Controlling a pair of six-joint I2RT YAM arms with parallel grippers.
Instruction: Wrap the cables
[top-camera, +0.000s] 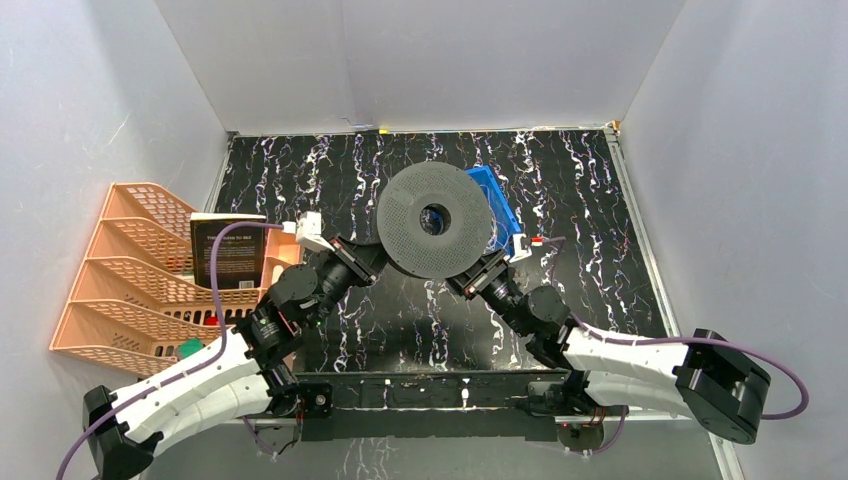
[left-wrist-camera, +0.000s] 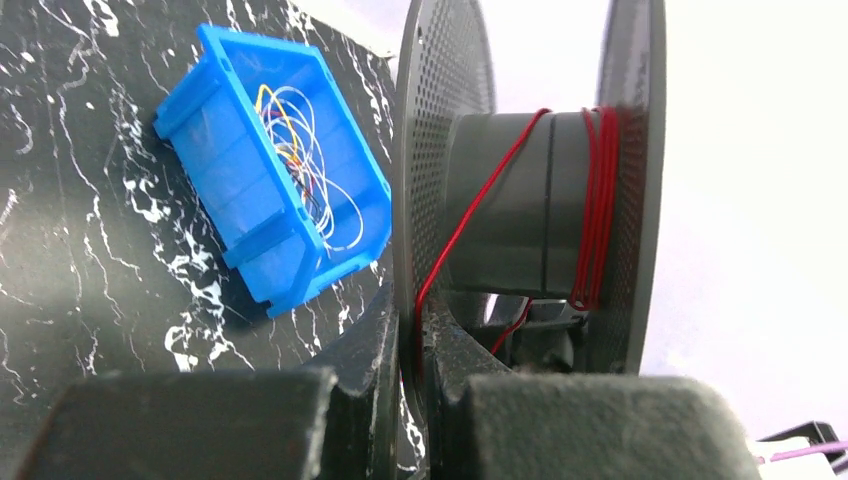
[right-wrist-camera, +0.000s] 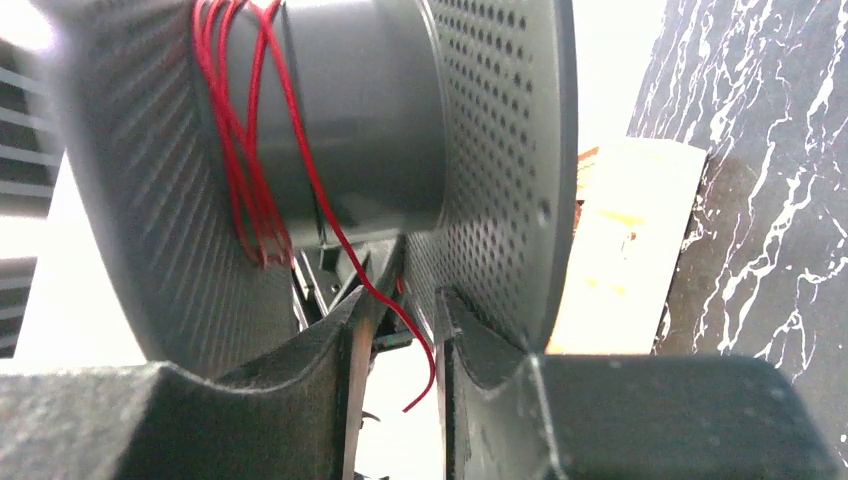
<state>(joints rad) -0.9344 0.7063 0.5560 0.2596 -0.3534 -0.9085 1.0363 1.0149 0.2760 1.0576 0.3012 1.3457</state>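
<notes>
The red cable already goes around the core, so my left gripper will turn the spool and lower it onto the bare tabletop between the trays and the bin to let it go.
A grey perforated spool (top-camera: 435, 220) is held tilted above the table between both arms, one flat face turned up. Red cable (left-wrist-camera: 597, 200) is wound several turns round its core, and one strand (left-wrist-camera: 470, 205) runs down along the flange. My left gripper (left-wrist-camera: 413, 315) is shut on the flange edge with that strand pinched beside it. My right gripper (right-wrist-camera: 410, 300) is open under the core, beside the same flange. The red cable's loose end (right-wrist-camera: 420, 370) hangs free between its fingers. The other thin cables (left-wrist-camera: 300, 165), yellow, white and red, lie tangled in a blue bin (left-wrist-camera: 225, 160).
The blue bin (top-camera: 497, 205) sits right behind the spool. Orange stacked file trays (top-camera: 120, 270) with a black book (top-camera: 228, 250) fill the table's left side. White walls close in the back and both sides.
</notes>
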